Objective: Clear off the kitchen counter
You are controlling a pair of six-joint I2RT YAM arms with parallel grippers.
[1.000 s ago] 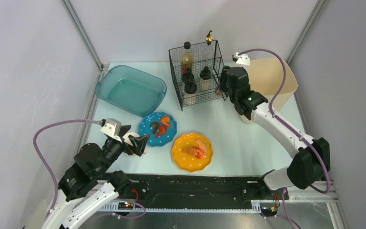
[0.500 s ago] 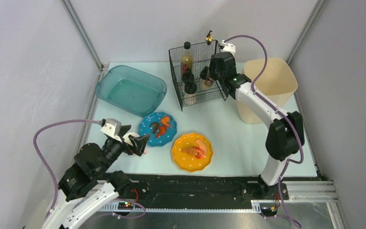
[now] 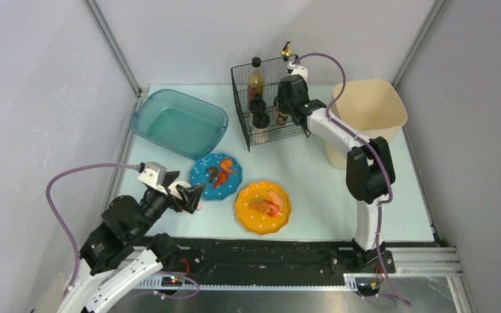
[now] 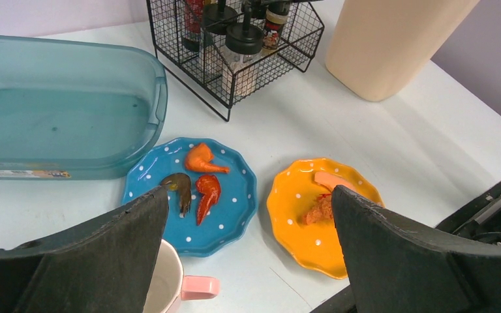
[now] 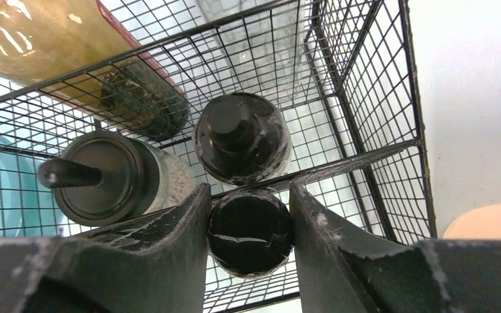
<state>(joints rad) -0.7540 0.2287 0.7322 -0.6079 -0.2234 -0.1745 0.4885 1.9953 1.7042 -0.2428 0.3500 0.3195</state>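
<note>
The rack's front row shows bare wire bottom behind the rack's near bar, so my right gripper needs to move down and back there to release the jar.
The kitchen counter is a pale mint-blue top. On it lie a blue dotted plate with shrimp pieces and an orange dotted plate with food; both also show in the left wrist view, blue and orange. My right gripper reaches down into a black wire rack and is shut on a black-capped jar. My left gripper is open and hovers over a cream mug with a pink handle.
A teal tub stands at the back left. A beige bin stands at the back right. The rack holds several other bottles. The black front rail runs along the near edge.
My right arm has swung left from in front of the beige bin to over the wire rack. My left arm has not moved.
</note>
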